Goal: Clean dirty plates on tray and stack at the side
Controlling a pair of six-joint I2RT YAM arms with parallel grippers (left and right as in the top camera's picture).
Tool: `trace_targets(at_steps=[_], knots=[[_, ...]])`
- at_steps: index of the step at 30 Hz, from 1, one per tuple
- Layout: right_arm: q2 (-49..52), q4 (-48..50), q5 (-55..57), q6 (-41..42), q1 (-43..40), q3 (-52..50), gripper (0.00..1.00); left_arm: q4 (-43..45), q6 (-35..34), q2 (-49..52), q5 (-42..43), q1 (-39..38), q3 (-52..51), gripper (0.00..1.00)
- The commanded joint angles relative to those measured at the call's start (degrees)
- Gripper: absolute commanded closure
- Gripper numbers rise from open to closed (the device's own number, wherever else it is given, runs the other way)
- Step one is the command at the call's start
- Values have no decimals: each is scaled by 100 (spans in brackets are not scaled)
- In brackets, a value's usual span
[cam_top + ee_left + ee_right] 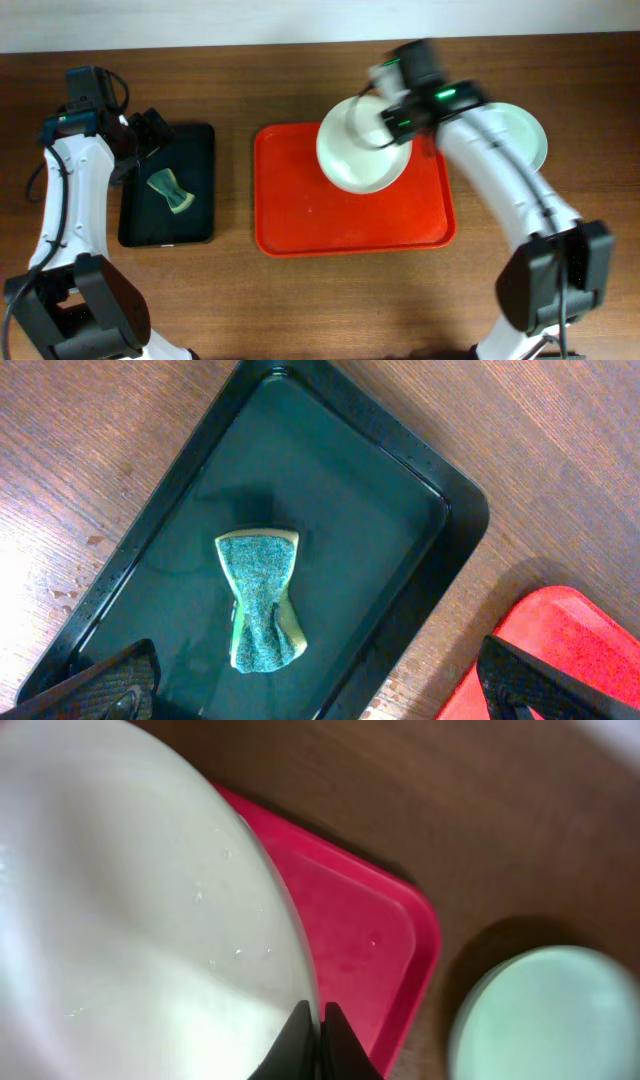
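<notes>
The pale mint plate (525, 135) is at the side, so the robot's right gripper should next carry the white plate (362, 150) beyond the tray, over the mint plate, and down to release it.
My right gripper (392, 118) is shut on the rim of a white plate (362, 150) and holds it tilted above the far right part of the orange-red tray (300, 215). In the right wrist view the fingertips (319, 1020) pinch the plate's edge (130, 920) over the tray (370, 940). A pale mint plate (525, 135) lies on the table right of the tray; it also shows in the right wrist view (555, 1020). My left gripper (320, 685) is open above the black tray, near a green sponge (260, 598). No third plate is in view.
The narrow black tray (200, 150) lies left of the orange-red tray, with the sponge (172, 192) in it. The wooden table (300, 300) has a white wall at its far edge.
</notes>
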Motion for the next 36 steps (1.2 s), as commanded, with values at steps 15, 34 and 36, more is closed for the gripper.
trace_targets(at_steps=[15, 34, 36], knots=[[450, 2251, -1856, 2667, -4365, -1910, 96, -11, 33, 24, 55, 26, 13, 1], [-3005, -649, -643, 3340, -3650, -2253, 1, -11, 33, 24, 55, 26, 13, 1], [-3845, -647, -645, 3342, -3230, -2645, 1, -11, 33, 24, 55, 26, 13, 1]])
